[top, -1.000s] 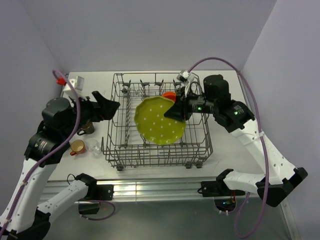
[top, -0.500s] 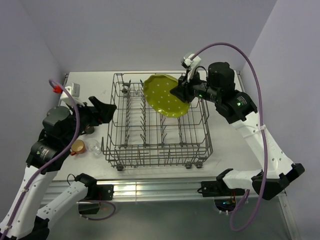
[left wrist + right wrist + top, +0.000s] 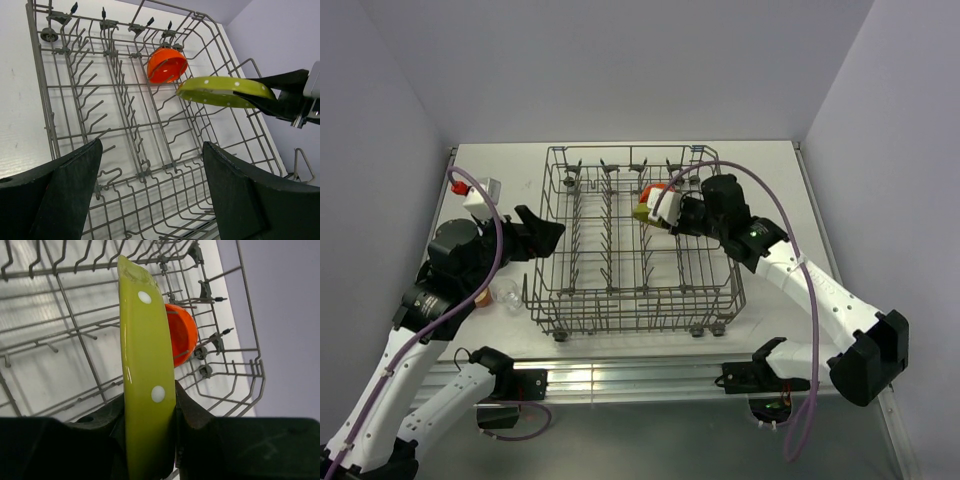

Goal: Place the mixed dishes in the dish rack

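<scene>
My right gripper will next lower the plate on its edge between the dish rack's empty wires in front of the orange bowl and let go of the plate's rim, because the wires are below it.
The dish rack (image 3: 620,290) is a grey wire basket in the middle of the table. An orange bowl (image 3: 658,189) stands on edge among its back tines. My right gripper (image 3: 150,407) is shut on the rim of the yellow-green dotted plate (image 3: 145,350) and holds it edge-on over the rack's right half, just in front of the bowl (image 3: 184,335). In the left wrist view the plate (image 3: 222,91) hangs above the wire floor. My left gripper (image 3: 150,150) stands open and empty at the rack's left wall (image 3: 533,285).
A clear glass (image 3: 507,293) and a small orange cup (image 3: 480,296), partly hidden under my left arm, sit on the table left of the rack. The rack's upright tines (image 3: 95,107) fill its left and middle rows.
The right arm already held the plate above the rack, swung it toward the back, and now holds it edge-on and lower beside the orange bowl. The left arm shifted slightly.
</scene>
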Motion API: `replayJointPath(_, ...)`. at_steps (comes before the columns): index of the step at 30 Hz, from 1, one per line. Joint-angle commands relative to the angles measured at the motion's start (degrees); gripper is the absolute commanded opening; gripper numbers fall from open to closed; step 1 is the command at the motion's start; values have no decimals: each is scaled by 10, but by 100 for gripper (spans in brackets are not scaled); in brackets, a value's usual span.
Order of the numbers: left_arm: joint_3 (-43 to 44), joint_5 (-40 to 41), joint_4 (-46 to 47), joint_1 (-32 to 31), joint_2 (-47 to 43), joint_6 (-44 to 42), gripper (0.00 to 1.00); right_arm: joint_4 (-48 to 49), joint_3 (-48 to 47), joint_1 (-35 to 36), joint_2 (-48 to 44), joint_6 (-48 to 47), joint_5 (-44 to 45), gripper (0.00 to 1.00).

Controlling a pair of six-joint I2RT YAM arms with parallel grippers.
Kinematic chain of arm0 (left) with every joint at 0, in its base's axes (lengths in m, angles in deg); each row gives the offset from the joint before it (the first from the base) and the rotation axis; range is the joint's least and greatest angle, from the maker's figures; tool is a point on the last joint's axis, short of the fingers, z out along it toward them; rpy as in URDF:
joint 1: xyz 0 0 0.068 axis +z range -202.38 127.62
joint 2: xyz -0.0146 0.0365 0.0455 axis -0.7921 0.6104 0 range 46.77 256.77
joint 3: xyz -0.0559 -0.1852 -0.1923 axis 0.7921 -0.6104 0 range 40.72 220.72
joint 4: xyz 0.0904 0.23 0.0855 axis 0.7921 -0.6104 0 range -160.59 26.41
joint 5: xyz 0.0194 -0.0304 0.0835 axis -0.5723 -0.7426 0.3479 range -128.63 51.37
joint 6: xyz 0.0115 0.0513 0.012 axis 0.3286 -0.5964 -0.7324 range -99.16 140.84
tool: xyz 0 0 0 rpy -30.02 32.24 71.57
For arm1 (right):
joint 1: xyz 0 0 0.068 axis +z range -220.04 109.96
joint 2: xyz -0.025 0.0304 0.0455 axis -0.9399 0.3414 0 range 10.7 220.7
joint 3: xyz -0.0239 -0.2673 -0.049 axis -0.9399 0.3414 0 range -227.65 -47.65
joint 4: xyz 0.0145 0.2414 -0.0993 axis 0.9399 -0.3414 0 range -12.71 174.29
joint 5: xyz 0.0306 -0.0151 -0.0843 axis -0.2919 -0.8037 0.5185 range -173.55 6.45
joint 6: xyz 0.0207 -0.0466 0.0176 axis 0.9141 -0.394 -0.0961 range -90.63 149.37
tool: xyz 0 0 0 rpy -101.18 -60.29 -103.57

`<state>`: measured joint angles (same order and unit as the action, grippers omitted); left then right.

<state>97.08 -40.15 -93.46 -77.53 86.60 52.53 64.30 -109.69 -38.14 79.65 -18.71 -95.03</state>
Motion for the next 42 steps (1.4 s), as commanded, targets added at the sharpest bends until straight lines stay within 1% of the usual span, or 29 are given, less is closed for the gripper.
replayJointPath(1, -5, -16, 32, 0, -8, -22, 88, 138, -1, 12, -51, -133, 6, 0)
replayJointPath(6, -16, -19, 33, 0, -11, -28, 88, 105, -2, 30, -31, -190, 35, 0)
replayJointPath(8, -20, -14, 32, 1, -12, -30, 88, 83, -2, 34, -23, -209, 47, 0)
replayJointPath(11, -22, -3, 29, 0, -13, -37, 88, 45, -14, 30, -2, -223, 43, 0)
replayJointPath(12, -22, 1, 28, 0, -13, -41, 88, 21, -21, 30, 6, -228, 45, 0)
replayJointPath(16, -25, 6, 25, 1, -10, -48, 88, -28, -56, 29, 25, -230, 16, 0)
replayJointPath(19, -34, 12, 28, 0, -12, -46, 88, -53, -62, 29, 32, -233, 9, 0)
replayJointPath(23, -45, 2, 37, 1, -17, -37, 88, -79, -76, 25, 59, -240, 5, 0)
replayJointPath(27, -46, -9, 41, 0, -21, -29, 88, -92, -94, 17, 92, -247, -23, 0)
replayJointPath(33, -43, 5, 31, 1, -27, -33, 88, -157, -179, 4, 175, -251, -57, 0)
replayJointPath(37, -44, 10, 25, 0, -27, -33, 88, -192, -231, -9, 218, -235, -106, 0)
replayJointPath(38, -46, 12, 24, 1, -27, -32, 88, -206, -242, -13, 225, -231, -114, 1)
replayJointPath(42, -49, -4, 25, 0, -23, -29, 88, -259, -307, -26, 270, -216, -124, 12)
